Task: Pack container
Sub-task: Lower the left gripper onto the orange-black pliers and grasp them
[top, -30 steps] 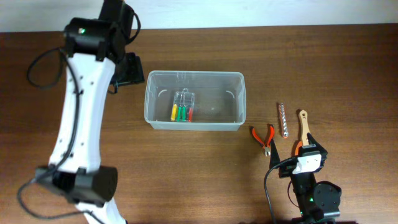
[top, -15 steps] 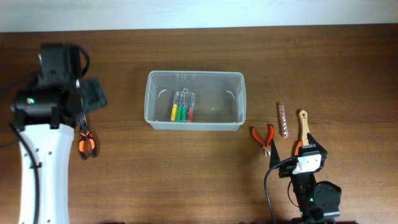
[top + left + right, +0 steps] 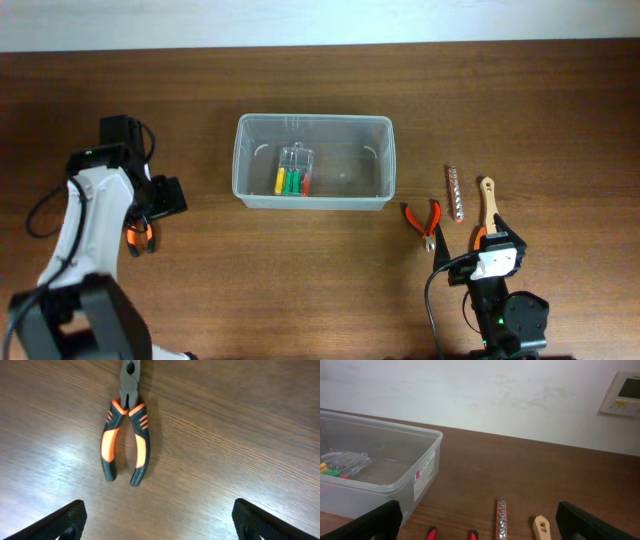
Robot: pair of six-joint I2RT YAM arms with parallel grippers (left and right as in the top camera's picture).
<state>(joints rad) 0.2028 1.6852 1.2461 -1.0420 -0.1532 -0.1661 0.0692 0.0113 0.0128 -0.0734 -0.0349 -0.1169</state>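
Observation:
The pliers' handle nearer the container lies below, and a gap separates it from the other handle. My left gripper needs to lower its open fingers onto that nearer handle next.
The container (image 3: 240,170), a clear plastic tub, stands mid-table with a small clear case of screwdrivers (image 3: 294,171) inside. It also shows at the left of the right wrist view (image 3: 422,477), with the case (image 3: 342,462) in it. My left gripper (image 3: 158,200) is open and empty, hovering at the table's left over orange-and-black pliers (image 3: 138,236). In the left wrist view the pliers (image 3: 125,435) lie flat ahead of the spread fingers (image 3: 160,520). My right gripper (image 3: 487,250) is open and empty near the front right, its fingers (image 3: 480,525) wide apart.
Right of the container lie red-handled pliers (image 3: 425,219), a socket rail (image 3: 456,192) and a wooden-handled tool (image 3: 487,200). The rail (image 3: 501,520) and wooden handle (image 3: 541,527) show low in the right wrist view. A wall runs behind the table.
My left arm has swung away from the container's back-left corner and come down over the orange-and-black pliers at the table's left. The right arm has not moved.

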